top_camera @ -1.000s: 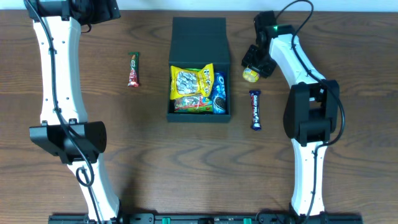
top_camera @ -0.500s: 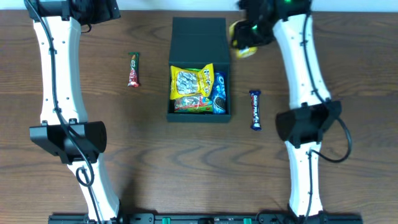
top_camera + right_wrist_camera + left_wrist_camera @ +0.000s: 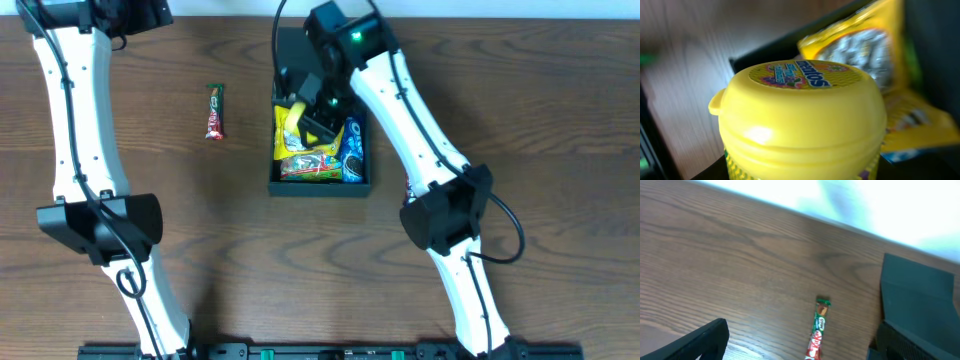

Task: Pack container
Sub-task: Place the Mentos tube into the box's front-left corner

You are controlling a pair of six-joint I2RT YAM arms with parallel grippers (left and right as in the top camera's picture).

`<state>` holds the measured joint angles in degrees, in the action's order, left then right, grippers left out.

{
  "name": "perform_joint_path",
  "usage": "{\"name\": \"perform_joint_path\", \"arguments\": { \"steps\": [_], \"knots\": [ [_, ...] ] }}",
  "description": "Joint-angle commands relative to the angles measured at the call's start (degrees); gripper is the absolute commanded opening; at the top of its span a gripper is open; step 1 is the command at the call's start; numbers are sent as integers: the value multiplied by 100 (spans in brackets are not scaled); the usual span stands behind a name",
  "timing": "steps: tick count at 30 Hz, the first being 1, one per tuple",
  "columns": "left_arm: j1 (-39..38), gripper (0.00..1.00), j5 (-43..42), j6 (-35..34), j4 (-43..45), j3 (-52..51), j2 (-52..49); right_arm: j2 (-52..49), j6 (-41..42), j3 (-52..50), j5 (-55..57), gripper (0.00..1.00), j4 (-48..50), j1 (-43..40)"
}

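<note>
The right gripper moves back and down into the container's near corner on the KitKat side next, since the tub [image 3: 800,115] still hangs above the yellow packet [image 3: 288,127].
The dark green-black container [image 3: 320,187] stands at the table's middle, its flap lid [image 3: 298,45] open toward the far side. It holds a yellow packet [image 3: 288,127], a blue packet [image 3: 352,150] and a green-red packet [image 3: 308,166]. My right gripper [image 3: 316,108] hangs over the container's far half, shut on a yellow Mentos tub [image 3: 800,115]; below the tub are the yellow packet [image 3: 875,45] and the container's edge. My left gripper [image 3: 800,347] is open and empty at the far left, above a KitKat bar [image 3: 818,329]. The container's lid [image 3: 920,295] also shows in the left wrist view.
The KitKat bar [image 3: 214,111] lies on the brown wooden table [image 3: 230,240], left of the container. My right arm [image 3: 420,130] crosses the table to the container's right and hides what lies beneath it.
My right gripper has carried the yellow tub left, from right of the container to beside the lid to above the container's contents. The left arm has shifted slightly left.
</note>
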<state>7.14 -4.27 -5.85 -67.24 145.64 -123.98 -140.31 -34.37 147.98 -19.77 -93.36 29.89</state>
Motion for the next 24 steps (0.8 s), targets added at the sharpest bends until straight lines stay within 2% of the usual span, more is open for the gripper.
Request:
{"name": "perform_joint_path", "arguments": {
  "steps": [1,6,14,15,16,17,18,24],
  "knots": [
    [92,95,17,118,4,31,-39,37,-627,-505,-96,7,149,15],
    [105,95,17,118,2,31,-39,37,-636,-1119,33,2,719,81],
    [109,95,15,118,4,31,-39,37,-966,-1290,262,3,984,511],
    [109,95,15,118,4,31,-39,37,-962,-1290,310,20,1056,549],
    [109,95,15,118,4,31,-39,37,-960,-1290,332,60,1104,555],
    [109,95,17,118,4,31,-39,37,-960,-1290,332,94,1134,555],
    [109,95,17,118,7,31,-39,37,-960,-1290,356,99,1141,555],
    [109,95,17,118,26,31,-39,37,-789,-1290,800,99,1156,531]
  ]
}}
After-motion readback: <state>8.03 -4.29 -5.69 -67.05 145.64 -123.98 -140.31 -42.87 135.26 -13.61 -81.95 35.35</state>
